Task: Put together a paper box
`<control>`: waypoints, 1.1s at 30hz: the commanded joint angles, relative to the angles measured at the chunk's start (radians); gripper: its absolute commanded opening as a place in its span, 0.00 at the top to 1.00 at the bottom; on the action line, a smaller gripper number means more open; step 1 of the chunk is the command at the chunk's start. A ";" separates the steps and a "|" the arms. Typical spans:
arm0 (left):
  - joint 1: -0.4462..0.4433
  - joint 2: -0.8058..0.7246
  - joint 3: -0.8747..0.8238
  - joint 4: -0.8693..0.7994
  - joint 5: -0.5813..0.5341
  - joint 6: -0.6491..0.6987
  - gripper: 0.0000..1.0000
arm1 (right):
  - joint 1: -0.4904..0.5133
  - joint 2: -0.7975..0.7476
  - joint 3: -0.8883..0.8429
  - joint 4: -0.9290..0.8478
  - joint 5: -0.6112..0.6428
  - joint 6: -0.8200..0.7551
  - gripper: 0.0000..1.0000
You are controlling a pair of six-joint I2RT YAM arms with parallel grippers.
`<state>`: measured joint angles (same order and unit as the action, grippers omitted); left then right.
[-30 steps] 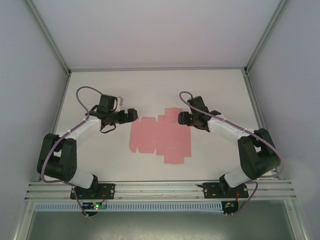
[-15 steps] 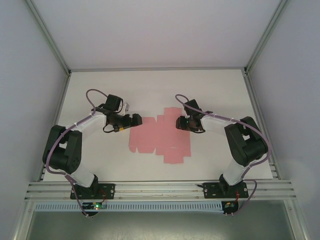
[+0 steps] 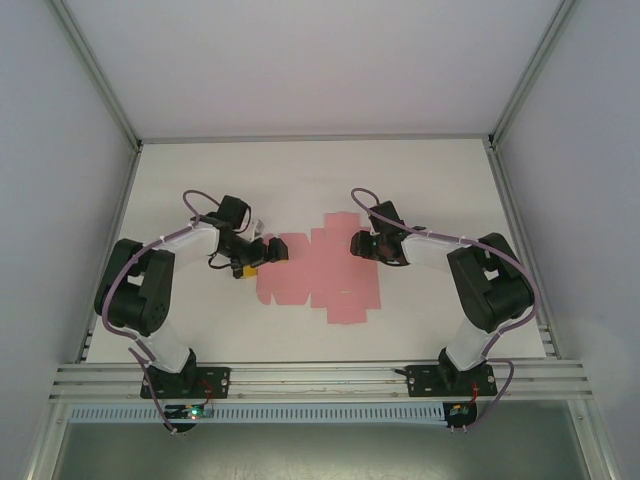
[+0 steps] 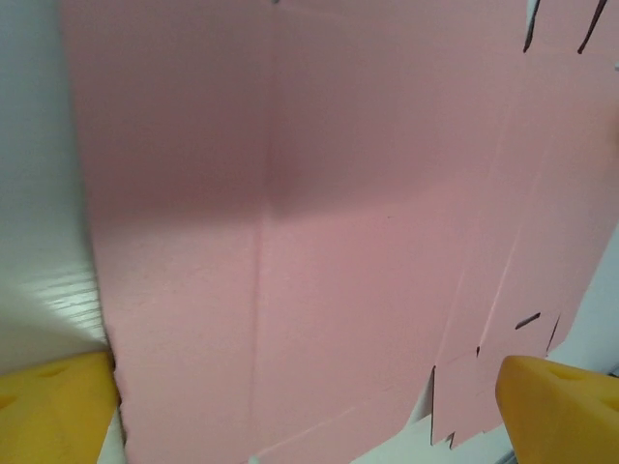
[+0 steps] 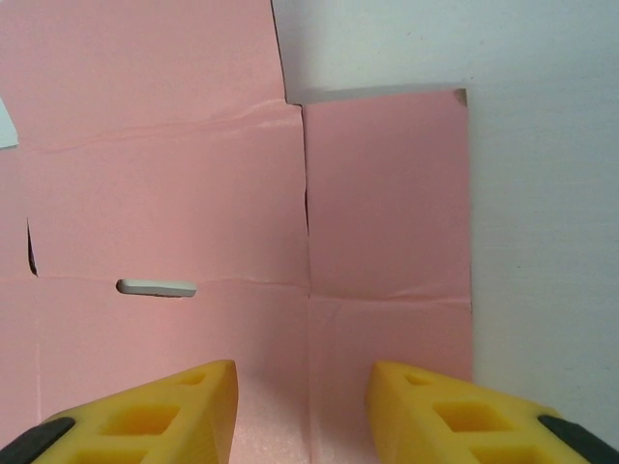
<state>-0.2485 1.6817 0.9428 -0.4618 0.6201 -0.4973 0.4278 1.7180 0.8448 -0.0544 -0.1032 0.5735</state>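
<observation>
The left gripper tilts toward the sheet [image 4: 338,242] next and works one yellow finger under the rough edge of the sheet [image 4: 116,372], because that fingertip already stands just off it.
The paper box [image 3: 310,278] is a flat pink die-cut sheet with flaps and creases, lying in the middle of the white table. My left gripper [image 3: 272,249] is low at the sheet's left edge. In the left wrist view the sheet [image 4: 338,242] spreads under the wide-open gripper [image 4: 309,416], with one yellow fingertip [image 4: 53,411] off its edge. My right gripper [image 3: 357,243] is over the upper right flaps. In the right wrist view the gripper [image 5: 302,416] stands open with its yellow fingers [image 5: 145,416] either side of a crease in the sheet [image 5: 174,222], gripping nothing.
The white table [image 3: 200,180] has bare room behind and to both sides of the sheet. Grey walls and metal posts [image 3: 130,150] bound it. An aluminium rail [image 3: 320,378] with both arm bases runs along the near edge.
My left gripper has moved right and down onto the sheet's left edge, its arm folding in. My right gripper has shifted slightly left over the flaps. The sheet has shifted slightly left and back.
</observation>
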 commanded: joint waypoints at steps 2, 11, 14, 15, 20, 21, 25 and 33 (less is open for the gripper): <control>-0.016 0.032 -0.012 0.027 0.126 -0.035 0.00 | -0.004 0.060 -0.061 -0.083 -0.020 0.018 0.55; -0.018 -0.051 -0.071 0.265 0.264 -0.134 0.05 | -0.003 0.074 -0.101 -0.035 -0.053 0.047 0.57; -0.018 -0.147 -0.093 0.378 0.308 -0.186 0.05 | -0.004 0.071 -0.122 -0.009 -0.064 0.056 0.57; -0.018 -0.182 -0.101 0.412 0.320 -0.203 0.06 | -0.007 0.069 -0.130 0.001 -0.070 0.058 0.57; -0.019 -0.300 -0.119 0.440 0.292 -0.219 0.09 | -0.012 0.055 -0.161 0.048 -0.090 0.075 0.57; -0.023 -0.308 -0.114 0.405 0.259 -0.209 0.14 | -0.012 0.052 -0.165 0.053 -0.094 0.075 0.57; -0.039 -0.286 -0.082 0.242 0.098 -0.122 0.24 | -0.013 0.042 -0.172 0.070 -0.108 0.072 0.57; -0.056 -0.164 -0.059 0.227 0.066 -0.102 0.36 | -0.015 0.030 -0.187 0.095 -0.120 0.073 0.57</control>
<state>-0.2874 1.5005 0.8455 -0.1883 0.7212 -0.6369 0.4076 1.7023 0.7197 0.2073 -0.1768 0.6235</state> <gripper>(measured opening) 0.659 0.430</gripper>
